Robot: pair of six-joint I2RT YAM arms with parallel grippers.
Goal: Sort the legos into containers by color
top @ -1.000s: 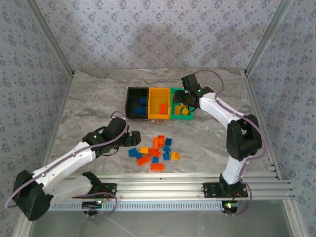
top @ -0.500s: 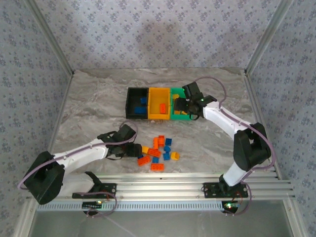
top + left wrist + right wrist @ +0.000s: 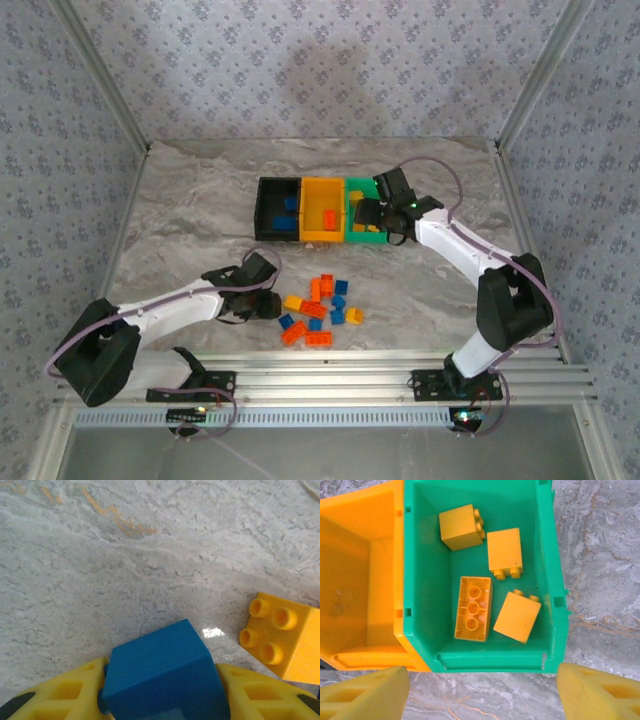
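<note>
My left gripper rises with the blue brick next, moves outward over the black bin (image 3: 278, 210) and releases it there, because that bin already holds blue bricks.
My left gripper (image 3: 270, 304) is at the left edge of the loose legos (image 3: 318, 308), a scatter of blue, orange and yellow bricks on the table. In the left wrist view it (image 3: 162, 702) is shut on a blue brick (image 3: 160, 672), low over the marble, with a yellow brick (image 3: 282, 635) just to the right. My right gripper (image 3: 366, 216) hovers open over the near edge of the green bin (image 3: 354, 237). In the right wrist view that gripper (image 3: 482, 695) is empty, and the green bin (image 3: 547, 580) holds several yellow bricks (image 3: 472, 609).
The black bin (image 3: 266, 210) holds blue bricks and the yellow-orange bin (image 3: 312, 210) holds an orange brick; the yellow-orange bin (image 3: 360, 570) adjoins the green one. Metal frame posts and patterned walls enclose the marble table (image 3: 180, 220). A rail runs along the near edge.
My left arm has reached right and down to the pile and shut on a blue brick. My right gripper has drawn back from above the green bin toward its near edge.
</note>
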